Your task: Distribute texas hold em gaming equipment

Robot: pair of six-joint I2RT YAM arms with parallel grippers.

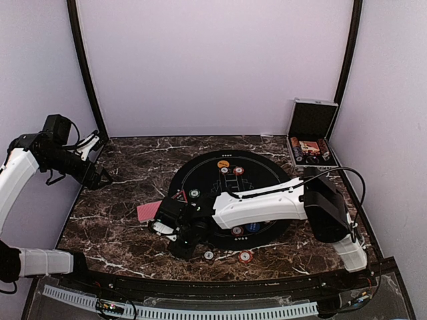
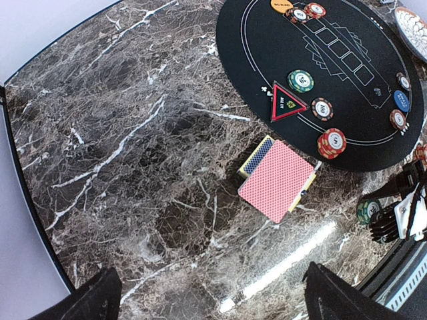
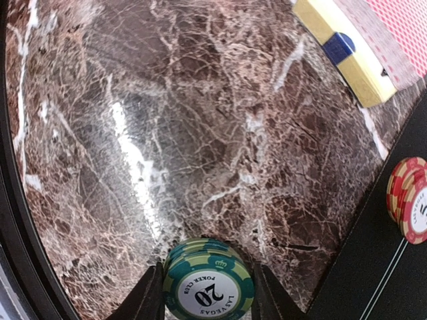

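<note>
I need to lift my right gripper next, move it outward and lower it to the mat's far felt past the orange button [image 1: 256, 167] to release the green chips, since that felt is bare.
A short stack of green poker chips [image 3: 208, 283] stands on the marble just off the black felt mat [image 1: 267, 167]. My right gripper [image 3: 208, 293] is low over it, one finger pressed against each side of the stack. The same stack [image 2: 367, 211] shows beside the right gripper [image 2: 390, 220] in the left wrist view. Red-backed playing cards [image 2: 277, 179] lie on a yellow box left of the mat. A red chip stack [image 2: 331, 142], a green chip [image 2: 301, 81], an orange button [image 2: 281, 5] and a blue button [image 2: 401, 99] rest on the mat. My left gripper [image 1: 103, 179] hangs open at the far left, empty.
The open silver-edged case [image 1: 310, 137] stands at the back right. A red triangle marker [image 2: 287, 103] lies on the mat. Two loose chips [image 1: 245, 256] sit near the front edge. A patterned plate rim [image 2: 413, 27] shows beyond the mat.
</note>
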